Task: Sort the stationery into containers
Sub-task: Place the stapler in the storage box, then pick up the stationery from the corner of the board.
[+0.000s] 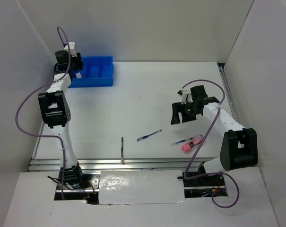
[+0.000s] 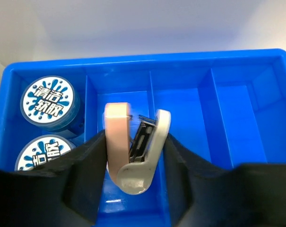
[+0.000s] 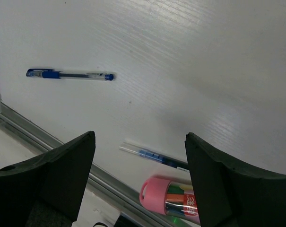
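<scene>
I will move my right gripper back, turn it and lower it to close around the tube's clear body (image 1: 196, 139) (image 3: 181, 202), because the pink tube lies at an angle next to the blue pen.
My left gripper (image 2: 135, 144) hangs over the blue tray (image 2: 180, 61) at the far left (image 1: 98, 71), shut on a pink and white clip-like item (image 2: 117, 137) above the second compartment. Two round blue tubs of cleaning putty (image 2: 50, 101) (image 2: 43, 153) lie in the tray's left compartment. My right gripper (image 3: 140, 137) is open above the table at the right (image 1: 183, 113), nothing between its fingers. Below it lie a blue pen (image 3: 154, 156) and a pink tube (image 3: 173, 198). Another blue pen (image 3: 69, 74) (image 1: 149, 135) lies further left. A thin dark stick (image 1: 122, 147) lies near the front edge.
A metal rail (image 3: 62, 146) runs along the table's near edge, close to the pink tube (image 1: 192, 143). White walls close in the table at the left, back and right. The tray's two right compartments (image 2: 232, 118) hold nothing.
</scene>
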`<state>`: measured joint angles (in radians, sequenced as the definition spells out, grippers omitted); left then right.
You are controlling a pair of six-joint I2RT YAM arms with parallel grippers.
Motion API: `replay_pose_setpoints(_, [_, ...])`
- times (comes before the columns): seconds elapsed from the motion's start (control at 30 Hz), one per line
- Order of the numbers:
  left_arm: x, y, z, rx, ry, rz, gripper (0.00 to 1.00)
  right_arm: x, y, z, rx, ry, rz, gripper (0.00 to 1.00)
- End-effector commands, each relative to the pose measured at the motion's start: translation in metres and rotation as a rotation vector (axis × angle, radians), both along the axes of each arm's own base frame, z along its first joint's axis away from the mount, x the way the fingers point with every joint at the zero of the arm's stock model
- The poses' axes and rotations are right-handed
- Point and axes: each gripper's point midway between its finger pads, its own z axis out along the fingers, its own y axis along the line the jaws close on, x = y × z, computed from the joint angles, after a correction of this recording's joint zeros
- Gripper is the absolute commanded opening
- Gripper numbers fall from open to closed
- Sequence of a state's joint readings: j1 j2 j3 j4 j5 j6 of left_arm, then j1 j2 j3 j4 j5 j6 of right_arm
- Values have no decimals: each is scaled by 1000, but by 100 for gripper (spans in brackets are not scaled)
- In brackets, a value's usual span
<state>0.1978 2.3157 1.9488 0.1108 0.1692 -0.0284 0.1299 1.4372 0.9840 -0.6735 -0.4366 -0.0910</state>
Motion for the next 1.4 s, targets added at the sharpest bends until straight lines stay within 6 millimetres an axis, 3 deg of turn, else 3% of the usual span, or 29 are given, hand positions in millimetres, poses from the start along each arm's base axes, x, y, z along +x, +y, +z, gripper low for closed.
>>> replay_pose_setpoints(0.0, [11,14,16,11,-69,39,61,11,-4,17,-10,-51,-3,83])
replay_pose_setpoints(0.03, [11,14,18,8,-71,40,72,11,-6,17,-23,-54,-8,85])
replay_pose_setpoints(0.17, [11,14,30,4,-77,31,88,13,-12,29,-45,-97,-10,88])
replay_pose_setpoints(0.3, [6,14,58,-15,-117,26,90,5,-21,43,-73,-124,29,87])
replay_pose_setpoints(0.33, [1,12,80,-22,-149,12,90,3,-24,45,-84,-127,41,87])
replay_pose_setpoints(0.37, [-3,9,89,-26,-162,-7,89,0,-28,50,-107,-155,75,87])
replay_pose_setpoints(0.4, [-9,4,93,-29,-157,-32,88,-10,-32,50,-123,-134,100,87])
replay_pose_setpoints(0.43, [-20,-8,118,-24,-182,-91,87,-16,-35,51,-139,-135,124,87])
replay_pose_setpoints(0.5, [-38,-25,118,-16,-156,-183,86,-32,-48,52,-198,-140,195,87])
replay_pose_setpoints(0.53, [-57,-44,137,-31,-160,-275,85,-41,-52,48,-218,-127,226,86])
replay_pose_setpoints(0.6, [-87,-63,143,28,-140,-390,85,-59,-67,48,-282,-130,306,86])
replay_pose_setpoints(0.63, [-103,-76,139,26,-110,-463,85,-67,-74,47,-316,-146,357,85])
replay_pose_setpoints(0.67, [-117,-84,122,8,-63,-494,85,-74,-79,45,-337,-133,378,84])
replay_pose_setpoints(0.7, [-134,-94,132,17,-69,-529,85,-78,-86,42,-373,-129,397,83])
replay_pose_setpoints(0.77, [-164,-110,106,0,6,-608,85,-87,-97,36,-425,-139,453,80])
replay_pose_setpoints(0.8, [-180,-120,113,14,-1,-636,84,-93,-103,29,-456,-125,472,80])
replay_pose_setpoints(0.83, [-190,-125,108,30,9,-660,84,-94,-106,30,-486,-157,516,79])
replay_pose_setpoints(0.87, [-206,-132,86,14,62,-680,84,-96,-113,29,-503,-160,515,79])
replay_pose_setpoints(0.9, [-220,-141,92,32,50,-704,84,-98,-115,28,-517,-169,538,79])
replay_pose_setpoints(0.97, [-242,-150,80,50,74,-728,85,-101,-117,26,-546,-220,634,81])
replay_pose_setpoints(1.17, [-268,-180,64,45,139,-788,83,-90,-98,17,-556,-379,916,87])
replay_pose_setpoints(1.37, [-273,-187,76,89,133,-784,83,-88,-95,-16,-599,-372,1125,88])
